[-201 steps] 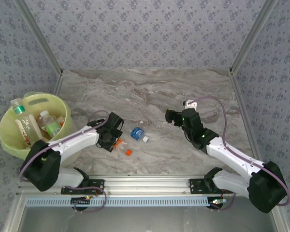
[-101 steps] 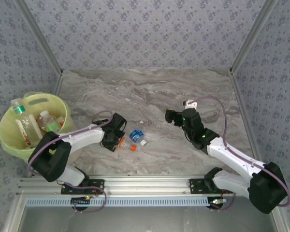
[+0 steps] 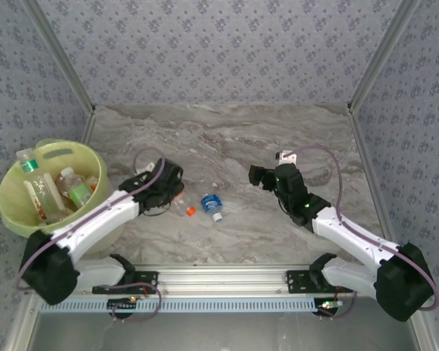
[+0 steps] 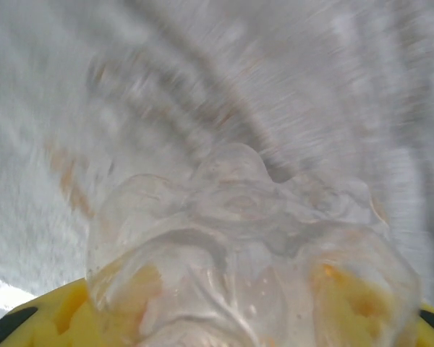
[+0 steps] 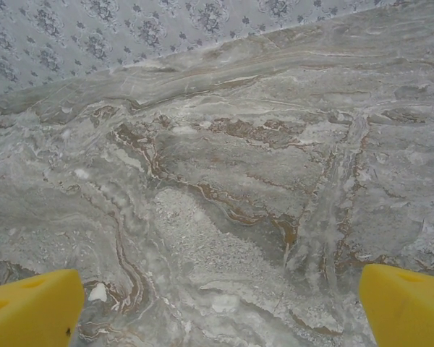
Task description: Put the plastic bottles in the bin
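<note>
The bin's rim is well above the tabletop, so I will lift my left gripper and swing it over the bin's opening (image 3: pixel 57 183) to let go of the clear plastic bottle (image 3: pixel 183 203).
My left gripper (image 3: pixel 170 193) is shut on a clear plastic bottle (image 3: pixel 183 203) with an orange label. Its orange cap (image 3: pixel 191 211) sticks out toward the lower right. In the blurred left wrist view the bottle's clear base (image 4: pixel 246 238) sits between my yellow fingers (image 4: pixel 79 318). A second small bottle (image 3: pixel 211 205), blue-labelled with a white cap, lies on the table just right of it. The light yellow-green bin (image 3: pixel 58 151) stands at the far left and holds several bottles (image 3: pixel 77 191). My right gripper (image 3: pixel 260 175) (image 5: pixel 220 307) is open over bare marble, right of centre.
The marble tabletop (image 3: pixel 227 139) is bounded by patterned walls at the back and both sides. A metal rail (image 3: pixel 219 278) runs along the near edge by the arm bases.
My left gripper has closed on the orange-capped bottle and lifted it. The blue-labelled bottle shifted slightly. The right arm has not moved.
</note>
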